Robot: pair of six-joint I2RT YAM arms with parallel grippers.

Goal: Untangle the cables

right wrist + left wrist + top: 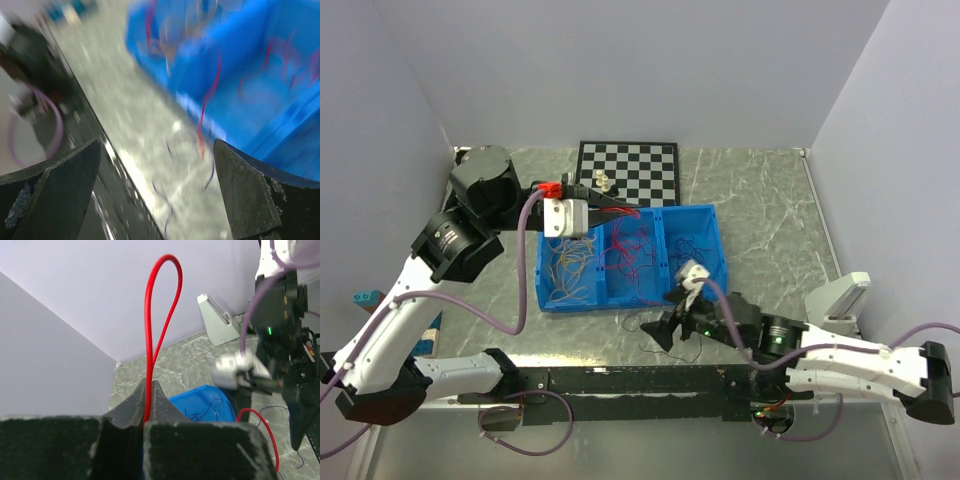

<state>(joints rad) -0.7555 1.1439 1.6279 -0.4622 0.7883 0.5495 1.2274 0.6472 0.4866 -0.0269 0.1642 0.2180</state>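
My right gripper lowers its open fingers around the dark purple wire next and closes, since the wire lies loose below it on the tabletop outside the bin (710, 214).
The cables lie sorted in a blue bin (710, 214): yellow-orange wires (570, 268) on the left, red wires (628, 250) in the middle, dark purple wires (695, 245) on the right. My left gripper (630, 210) hovers over the bin's back edge, shut on a red cable (148, 330). That cable loops up above the left gripper (148, 386) in the left wrist view. My right gripper (662, 330) stands open, holding nothing, just above the table in front of the bin. Loose dark purple wires (167, 200) lie below the right gripper (156, 150), and a red wire (205, 110) hangs down the bin's front wall.
A chessboard (627, 172) with a few pieces (603, 181) lies behind the bin. A white stand (840, 295) sits at the right table edge. A teal block (365, 298) is at the far left. The right wrist view is motion-blurred.
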